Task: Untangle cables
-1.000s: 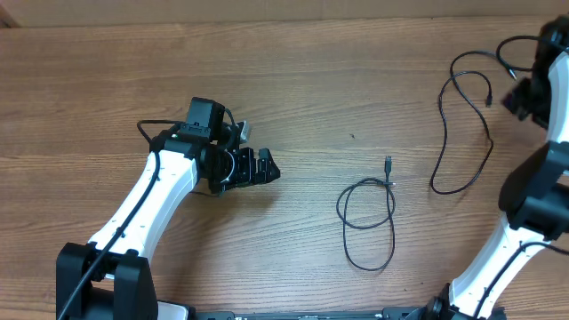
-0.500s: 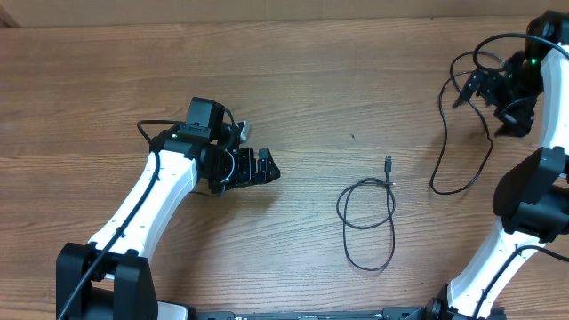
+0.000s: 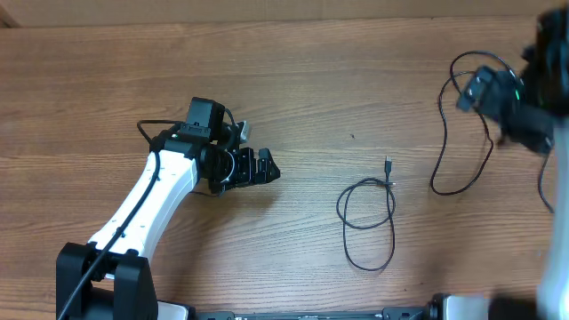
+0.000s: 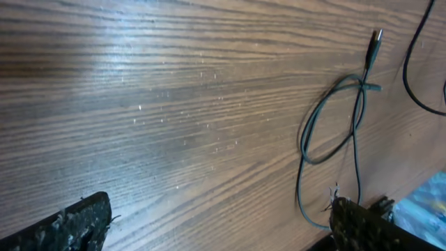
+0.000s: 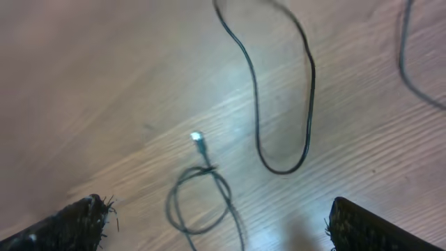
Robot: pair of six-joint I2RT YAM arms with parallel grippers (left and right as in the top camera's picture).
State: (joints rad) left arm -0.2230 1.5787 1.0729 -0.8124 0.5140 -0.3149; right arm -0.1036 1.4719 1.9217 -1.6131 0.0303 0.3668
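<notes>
My right gripper comes back toward my base next, down onto the longer cable's near bend (image 3: 450, 193) (image 5: 282, 171), since that bend lies open, apart from the shorter cable.
The shorter cable (image 3: 366, 218) lies in a single loop on the wooden table (image 3: 293, 80), its plug (image 3: 388, 164) pointing to the far side. The longer cable (image 3: 484, 156) lies apart from it at the right in a tall open bend. My left gripper (image 3: 269, 168) is open and empty, left of the shorter cable. My right gripper (image 3: 471, 89) is blurred, above the longer cable's upper part, open and empty. The left wrist view shows the shorter cable (image 4: 334, 125) at the right, beyond the right finger's tip. The right wrist view shows both the shorter cable (image 5: 198, 199) and the longer cable (image 5: 282, 104) below open jaws (image 5: 216, 223).
The left arm's own thick black cable (image 3: 147, 129) curls beside its wrist camera. The table's far edge (image 3: 267, 21) runs along the top of the overhead view. The right arm's white links (image 3: 556, 267) are blurred at the right edge.
My right arm has swung its gripper from the far right edge leftwards over the longer cable and is still in motion. The cables and the left arm have not moved.
</notes>
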